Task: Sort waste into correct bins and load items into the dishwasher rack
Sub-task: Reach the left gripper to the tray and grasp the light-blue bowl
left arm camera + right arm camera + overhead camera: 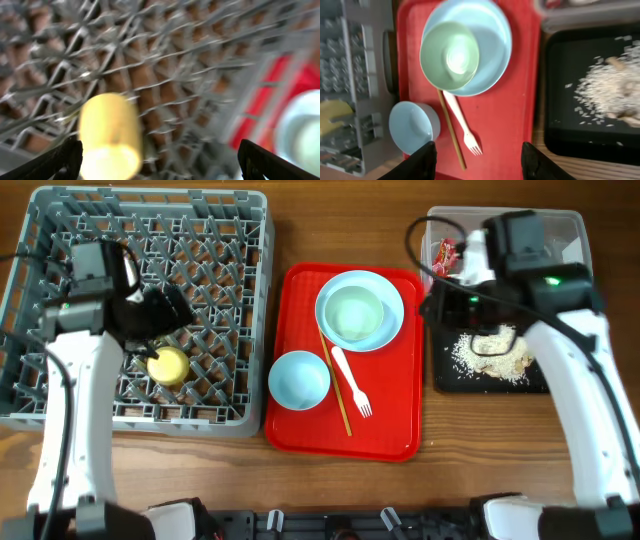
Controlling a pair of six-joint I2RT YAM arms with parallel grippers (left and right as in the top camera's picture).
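The yellow cup point(168, 365) is already in the rack, so the robot's left gripper needs to swing over the rack's side next and down onto the second bowl's rim beside the chopstick point(337, 385).
The yellow cup point(168, 365) lies in the grey dishwasher rack point(240, 240). My left gripper point(163, 308) is open just above it; the blurred left wrist view shows the cup point(109, 135) near the left finger of the open jaws point(160, 167). On the red tray point(400, 430) are the pale plate point(390, 300) with a mint bowl point(352, 315) on it, a second bowl point(299, 379), the white fork point(352, 383) and the chopstick point(337, 385). My right gripper point(479, 162) is open and empty above the tray, near the fork point(462, 122). The tissue is hidden.
The clear tub point(565, 225) at the back right holds the red wrapper point(445, 253). The black tray point(445, 375) in front of it holds rice scraps point(495, 358). My right arm crosses both bins. Bare wood lies along the front edge.
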